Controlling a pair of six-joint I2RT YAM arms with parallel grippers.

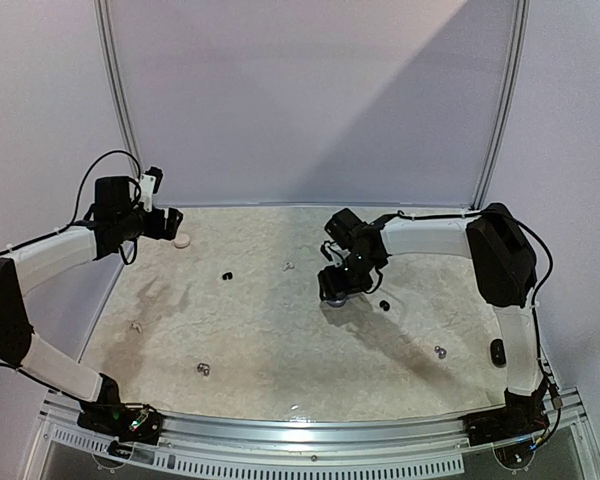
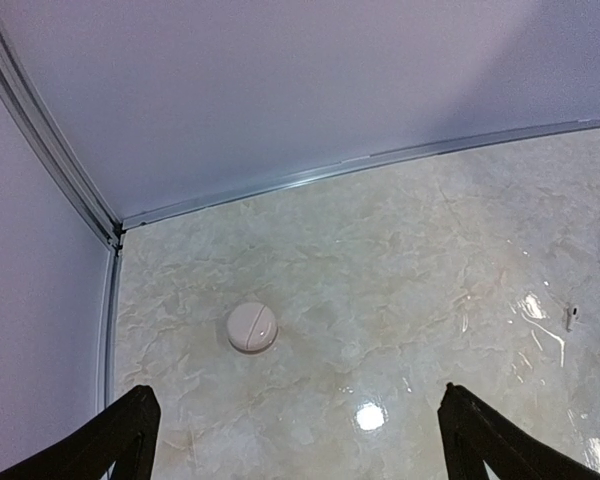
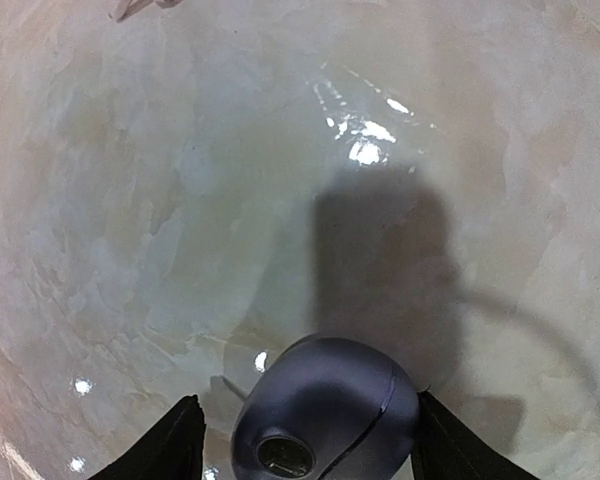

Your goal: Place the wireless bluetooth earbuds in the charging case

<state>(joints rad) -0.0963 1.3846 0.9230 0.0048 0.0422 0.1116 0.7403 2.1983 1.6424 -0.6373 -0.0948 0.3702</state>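
The charging case (image 1: 336, 301) (image 3: 325, 415) sits between my fingers, off-centre to the right in the wrist view, so my right gripper next needs to shift that way and close on it.
A dark blue-grey charging case (image 3: 325, 415) sits between the jaws of my right gripper (image 3: 305, 400). The right finger is against it and the left finger (image 3: 170, 440) stands off it by a gap, so the gripper is open. From above, this gripper (image 1: 336, 280) hangs right of the table's middle. A black earbud (image 1: 384, 304) lies just to its right. Other earbuds are scattered: black (image 1: 226, 275), white (image 1: 289, 266), white (image 1: 136, 326), silvery (image 1: 203, 369) and silvery (image 1: 440, 351). My left gripper (image 2: 305, 450) is wide open and empty.
A white round case (image 2: 252, 327) lies ahead of the left gripper (image 1: 166, 222) at the back left, near the wall rail (image 2: 115, 235). A small black case (image 1: 496, 350) sits by the right arm's lower link. White walls close the back and sides.
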